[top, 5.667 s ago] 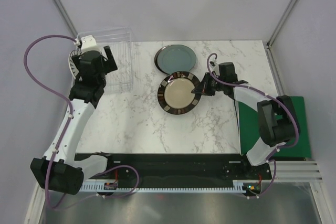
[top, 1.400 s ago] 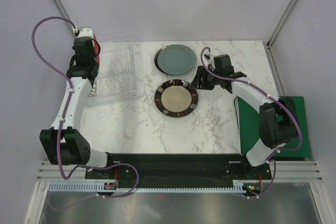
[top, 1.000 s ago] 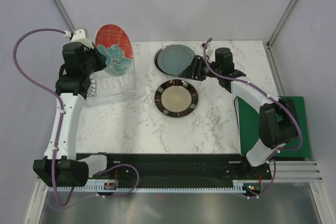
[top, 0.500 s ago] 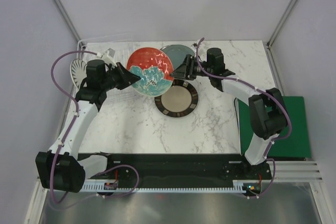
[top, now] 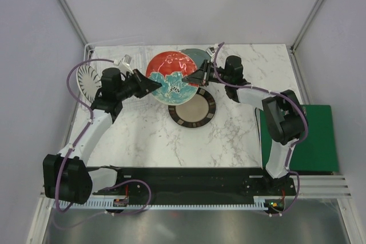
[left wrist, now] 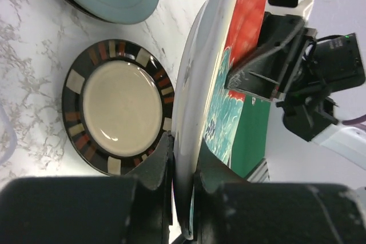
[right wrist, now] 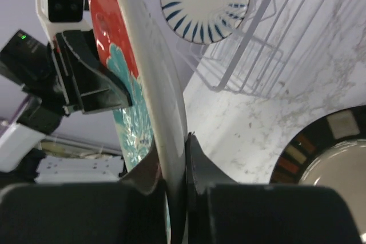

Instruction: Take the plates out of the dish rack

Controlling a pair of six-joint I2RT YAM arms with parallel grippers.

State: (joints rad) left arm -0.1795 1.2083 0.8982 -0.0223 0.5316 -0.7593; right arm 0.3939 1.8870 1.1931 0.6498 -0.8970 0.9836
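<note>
My right gripper will next move down and back to let go of the red plate onto the brown plate (top: 193, 110) (right wrist: 343, 178), because that plate is below the gripper, back toward my base.
The red plate with teal flowers (top: 170, 75) hangs tilted above the table, held from both sides. My left gripper (top: 150, 86) is shut on its left rim (left wrist: 194, 90), with the jaws pinching the edge. My right gripper (top: 191, 78) is shut on the opposite rim (right wrist: 153, 78). Below it lies the brown plate with a beige centre (top: 192, 107), flat on the marble. The grey-teal plate (top: 199, 56) lies behind, partly hidden by the red one. A white plate with dark radial stripes (top: 87, 78) stands in the dish rack (top: 132, 96) at the left.
A flat green board (top: 311, 135) lies at the table's right edge. The rack's wire prongs (right wrist: 251, 55) stand to the left of the held plate. Metal frame posts rise at the back corners.
My left arm lifted the red plate out of the rack and carried it right, over the table. My right gripper came in from the right and closed on the plate's other rim.
</note>
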